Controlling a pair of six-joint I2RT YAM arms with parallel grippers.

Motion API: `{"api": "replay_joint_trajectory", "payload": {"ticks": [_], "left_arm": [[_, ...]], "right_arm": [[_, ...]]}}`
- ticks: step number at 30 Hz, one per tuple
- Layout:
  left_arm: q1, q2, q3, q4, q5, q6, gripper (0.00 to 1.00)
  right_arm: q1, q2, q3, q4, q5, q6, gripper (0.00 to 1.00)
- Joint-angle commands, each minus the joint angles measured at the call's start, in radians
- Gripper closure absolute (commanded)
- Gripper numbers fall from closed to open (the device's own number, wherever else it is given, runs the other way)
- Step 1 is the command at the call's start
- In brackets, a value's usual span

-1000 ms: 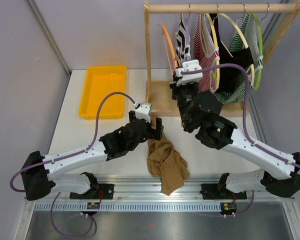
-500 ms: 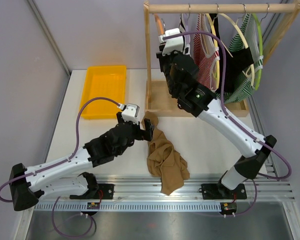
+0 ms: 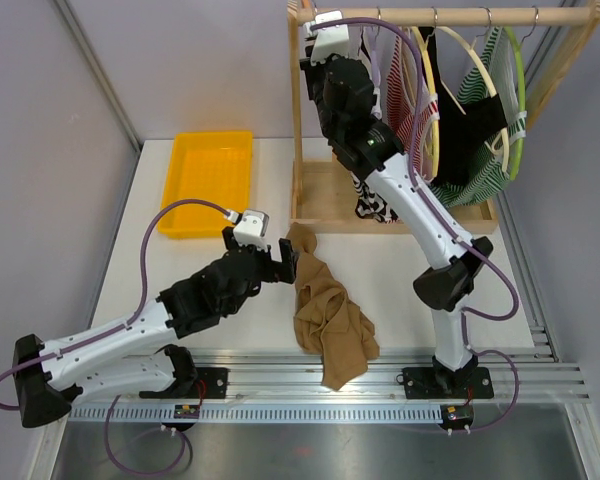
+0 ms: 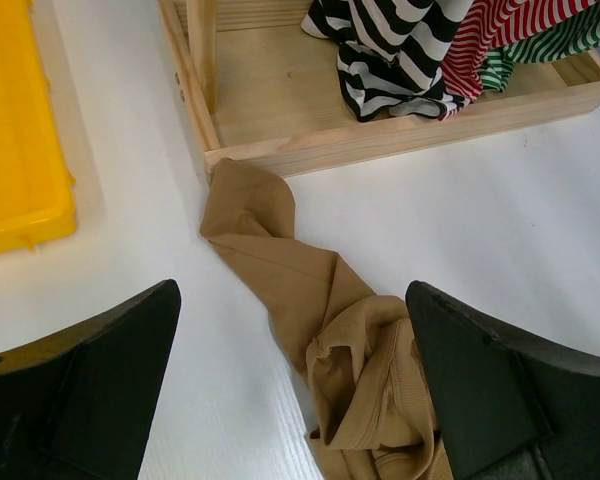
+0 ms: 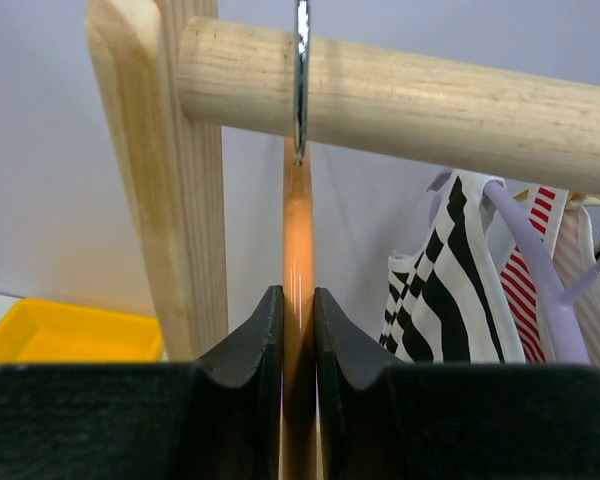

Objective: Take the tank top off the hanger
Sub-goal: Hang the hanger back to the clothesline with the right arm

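My right gripper will next move gently down and slightly toward the upright post to let go of the bare hanger [image 5: 298, 230], because its metal hook runs up across the rail's end [image 5: 300, 88].
The tan tank top [image 3: 325, 310] lies crumpled on the white table, free of the hanger; one end reaches the rack's wooden base [image 4: 380, 135]. My left gripper [image 3: 280, 262] hovers just left of it, open wide, and the cloth [image 4: 310, 290] shows between its fingers [image 4: 100, 370] without touching them. My right gripper [image 3: 320, 45] is up at the left end of the rail [image 3: 450, 16], shut on the bare orange hanger [image 5: 298, 230]. The hanger's metal hook [image 5: 301, 80] runs up across the rail [image 5: 430, 95].
A yellow tray [image 3: 205, 180] sits at the back left. Black-and-white [image 3: 375, 200], red-striped and green-striped [image 3: 480, 175] garments hang on other hangers along the rail and droop into the wooden base. The rack's upright post [image 5: 170, 180] stands just left of the right gripper.
The right gripper has moved back and left, from high in front of the rack to the rail's left end. The left arm has drawn back to the left. The tank top has stayed put.
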Motion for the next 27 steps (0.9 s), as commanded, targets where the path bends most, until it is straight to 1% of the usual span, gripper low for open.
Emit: {"api": "replay_joint_trajectory", "payload": {"ticks": [1,2,4,13,16,21,22,23,24,25,26,27], "left_arm": [[-0.004,-0.036,-0.012,0.012,-0.056,0.008,0.01],[-0.004,-0.042,-0.018,0.010,-0.061,0.006,0.01],[-0.004,-0.058,-0.027,0.007,-0.068,0.002,0.01],[-0.004,-0.065,-0.041,-0.005,-0.065,-0.009,0.01],[-0.004,-0.065,-0.044,-0.007,-0.064,-0.012,0.01],[-0.002,-0.067,-0.047,-0.005,-0.065,-0.018,0.01],[-0.004,-0.066,-0.047,-0.004,-0.067,-0.018,0.01],[-0.002,-0.065,-0.046,-0.005,-0.067,-0.020,0.01],[-0.004,-0.064,-0.047,-0.005,-0.067,-0.020,0.01],[-0.004,-0.064,-0.047,-0.005,-0.067,-0.021,0.01],[-0.004,-0.062,-0.047,-0.005,-0.067,-0.021,0.01],[-0.002,-0.061,-0.046,-0.005,-0.067,-0.021,0.01]], "right_arm": [[-0.029,0.068,0.185,-0.032,-0.059,0.024,1.00],[-0.029,0.083,0.231,-0.046,-0.060,0.024,1.00],[-0.029,0.102,0.237,-0.048,-0.065,0.034,1.00],[-0.031,0.027,-0.020,0.018,-0.094,0.103,1.00],[-0.029,0.015,-0.047,0.035,-0.091,0.107,1.00],[-0.027,0.008,-0.041,0.041,-0.080,0.100,0.99],[-0.029,-0.007,-0.054,0.050,-0.083,0.097,0.73],[-0.027,-0.013,-0.063,0.059,-0.087,0.095,0.60],[-0.027,-0.022,-0.074,0.068,-0.096,0.087,0.50],[-0.027,-0.033,-0.099,0.088,-0.097,0.083,0.32],[-0.027,-0.051,-0.111,0.102,-0.097,0.078,0.19],[-0.027,-0.059,-0.122,0.111,-0.091,0.064,0.13]]}}
